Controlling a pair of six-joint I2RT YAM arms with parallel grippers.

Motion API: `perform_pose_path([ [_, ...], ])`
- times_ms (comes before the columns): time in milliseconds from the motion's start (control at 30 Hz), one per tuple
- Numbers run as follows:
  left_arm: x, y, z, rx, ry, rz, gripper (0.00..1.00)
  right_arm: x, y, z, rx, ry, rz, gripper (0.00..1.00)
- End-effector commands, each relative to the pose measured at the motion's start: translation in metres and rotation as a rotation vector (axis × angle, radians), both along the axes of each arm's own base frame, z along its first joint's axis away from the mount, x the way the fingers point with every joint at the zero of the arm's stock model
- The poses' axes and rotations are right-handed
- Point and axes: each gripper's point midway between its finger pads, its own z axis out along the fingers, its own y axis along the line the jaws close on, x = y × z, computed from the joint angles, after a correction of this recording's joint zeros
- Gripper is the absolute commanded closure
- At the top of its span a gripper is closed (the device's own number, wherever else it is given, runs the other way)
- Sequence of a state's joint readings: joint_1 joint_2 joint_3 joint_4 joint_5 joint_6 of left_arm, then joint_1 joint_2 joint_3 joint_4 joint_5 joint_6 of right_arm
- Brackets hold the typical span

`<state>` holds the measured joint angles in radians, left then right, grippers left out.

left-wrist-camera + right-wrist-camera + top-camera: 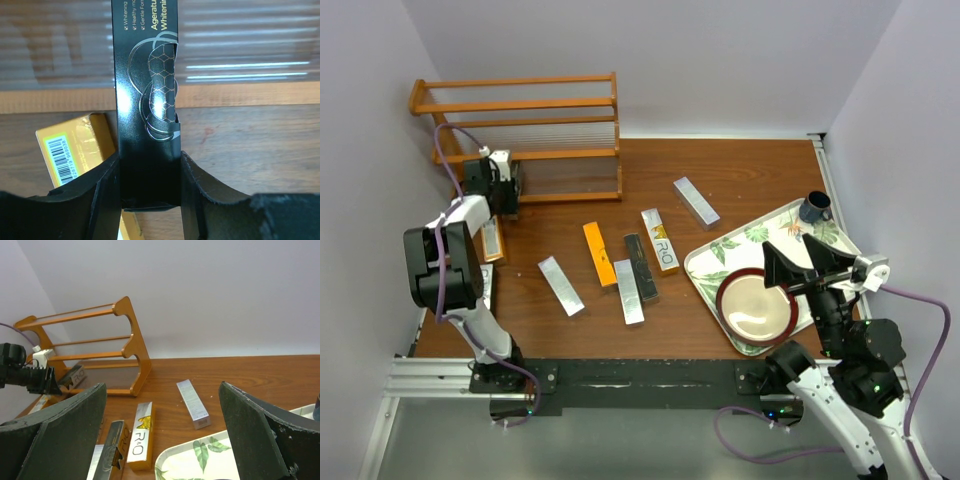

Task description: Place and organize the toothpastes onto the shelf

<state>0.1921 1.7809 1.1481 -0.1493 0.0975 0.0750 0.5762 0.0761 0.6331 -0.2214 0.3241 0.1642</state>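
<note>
The black carton should slide deeper over the bottom level's empty end [100, 40] next, as the left gripper moves to the left in the top view and slightly outward.
My left gripper [506, 182] is shut on a black toothpaste carton [147, 75], held at the bottom tier's left end of the orange-brown shelf [520, 130]. An orange carton [494, 240] lies just beside it on the table and also shows in the left wrist view [75, 145]. In the table's middle lie a silver carton [561, 286], an orange one [600, 254], a black one [640, 266], another silver [629, 291], a gold-and-white one [660, 240] and a far silver one [696, 201]. My right gripper [800, 265] is open and empty above the tray.
A leaf-patterned tray [720, 255] at the right holds a red-rimmed bowl [757, 306] and a dark mug [815, 207]. Another silver carton [485, 285] lies partly under the left arm near the table's left edge. Walls close in on the left and back.
</note>
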Motion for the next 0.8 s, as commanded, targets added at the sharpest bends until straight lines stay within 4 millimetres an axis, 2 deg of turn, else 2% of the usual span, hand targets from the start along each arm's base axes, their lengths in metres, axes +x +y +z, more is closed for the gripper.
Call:
perform_pose_path([
  [0,0.021,0.021,0.029,0.061,-0.1,0.012,0.75,0.0,-0.004,0.004,0.002,-0.011,-0.02,0.01],
  [200,0.001,0.05,0.026,0.073,-0.106,0.1,0.75,0.0,-0.003,0.005,0.003,-0.012,-0.014,0.01],
  [300,-0.005,0.065,0.032,0.059,-0.131,0.143,0.75,0.0,-0.003,0.005,0.002,-0.014,-0.016,0.01],
  [400,-0.003,0.073,0.039,0.019,-0.16,0.143,0.75,-0.001,-0.003,0.005,0.0,-0.015,-0.014,0.01],
  [467,0.001,0.069,0.037,-0.002,-0.155,0.108,0.75,-0.002,-0.004,0.005,0.0,-0.019,-0.014,0.01],
  [633,0.012,0.048,0.048,-0.052,-0.198,-0.021,0.75,-0.001,-0.004,0.005,-0.004,-0.017,-0.015,0.01],
  [767,0.019,0.05,0.051,-0.036,-0.21,-0.048,0.75,0.0,-0.003,0.003,-0.009,-0.01,-0.017,0.01],
])
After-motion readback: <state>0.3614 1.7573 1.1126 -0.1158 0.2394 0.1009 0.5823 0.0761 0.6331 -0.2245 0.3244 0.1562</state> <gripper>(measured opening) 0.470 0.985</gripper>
